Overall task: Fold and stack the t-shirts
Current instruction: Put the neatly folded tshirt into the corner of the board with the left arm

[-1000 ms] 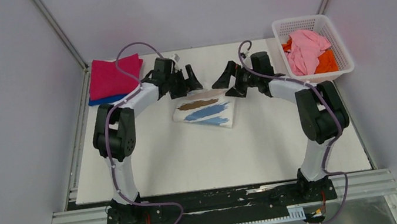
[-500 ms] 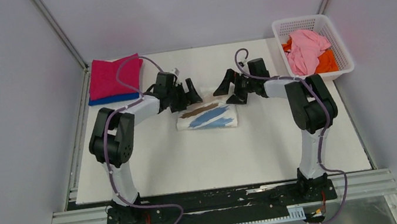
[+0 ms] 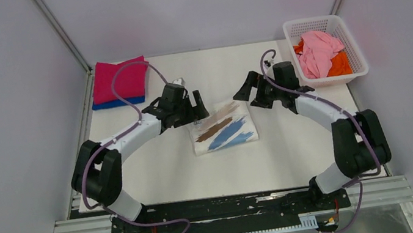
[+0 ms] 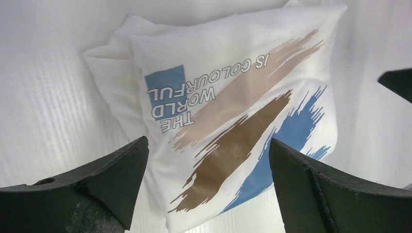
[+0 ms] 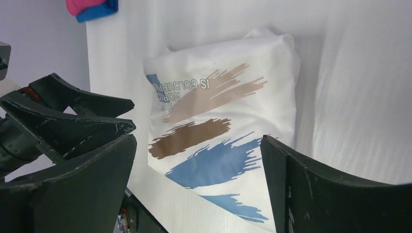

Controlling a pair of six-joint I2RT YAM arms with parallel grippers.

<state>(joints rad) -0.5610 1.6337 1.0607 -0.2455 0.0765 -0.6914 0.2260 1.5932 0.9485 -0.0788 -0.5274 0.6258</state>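
Note:
My left gripper's open fingers hang inside the white t-shirt's edge by the blue lettered patch and should next move toward it and down.
The white t-shirt printed with blue and brown brush strokes (image 3: 223,127) lies folded flat on the table's middle; it also shows in the left wrist view (image 4: 233,111) and the right wrist view (image 5: 218,121). My left gripper (image 3: 195,107) (image 4: 206,145) is open and empty, just above the shirt's left edge. My right gripper (image 3: 248,90) (image 5: 198,141) is open and empty, above its far right corner. A folded magenta tee (image 3: 118,79) lies on a blue one (image 3: 118,102) at the back left. A pale pink tee (image 3: 318,51) and an orange tee (image 3: 339,64) are crumpled in the basket.
The white lattice basket (image 3: 354,45) stands at the back right corner of the table. The white table top (image 3: 169,171) ends at a metal rail along the near edge. Grey walls close in the left, back and right sides.
The printed shirt has shifted slightly nearer and turned a little. My left gripper has moved nearer, to the shirt's left edge. My right gripper has moved a little to the right. Both stay open.

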